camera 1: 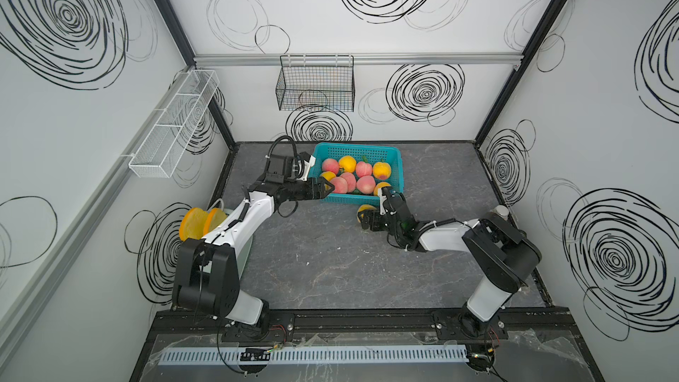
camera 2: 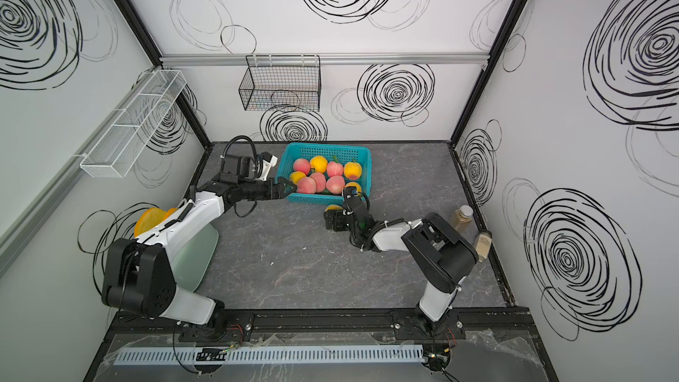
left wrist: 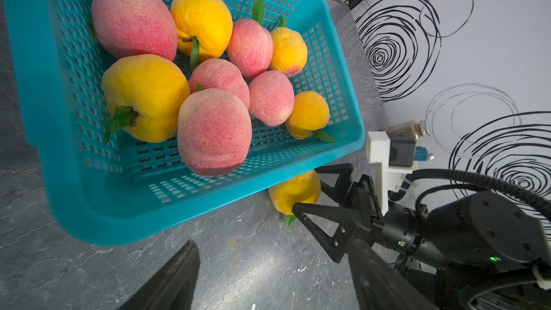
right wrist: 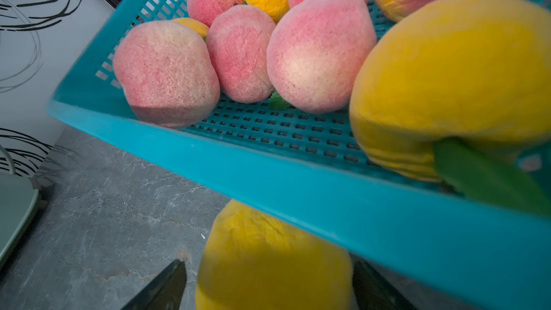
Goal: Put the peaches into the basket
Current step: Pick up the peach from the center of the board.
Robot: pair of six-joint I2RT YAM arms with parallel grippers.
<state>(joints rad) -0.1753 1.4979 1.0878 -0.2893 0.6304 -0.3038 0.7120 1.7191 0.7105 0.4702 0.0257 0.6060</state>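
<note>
The yellow peach (right wrist: 274, 258) is already between the open fingers, so my right gripper will next stay low by the basket's front side and close its fingers on the peach.
Several pink-red and yellow-orange peaches (camera 1: 347, 180) (left wrist: 214, 132) lie in the teal basket (camera 1: 400, 170) (left wrist: 29, 70) at the back of the table. One yellow peach (camera 1: 365, 208) (right wrist: 274, 263) sits on the table against the basket's front wall. My right gripper (camera 1: 366, 214) (right wrist: 271, 287) stands open astride this peach, one finger on each side and a small gap showing at one finger. My left gripper (camera 1: 325, 189) (left wrist: 274, 281) hovers open at the basket's front left corner, holding nothing.
A black wire basket (camera 1: 316, 82) hangs on the back wall and a white mesh rack (camera 1: 172, 126) on the left wall. Yellow plates (camera 1: 200, 222) stand by a pale green board (camera 2: 198, 262) at the left. Two jars (camera 2: 463, 216) stand at the right edge.
</note>
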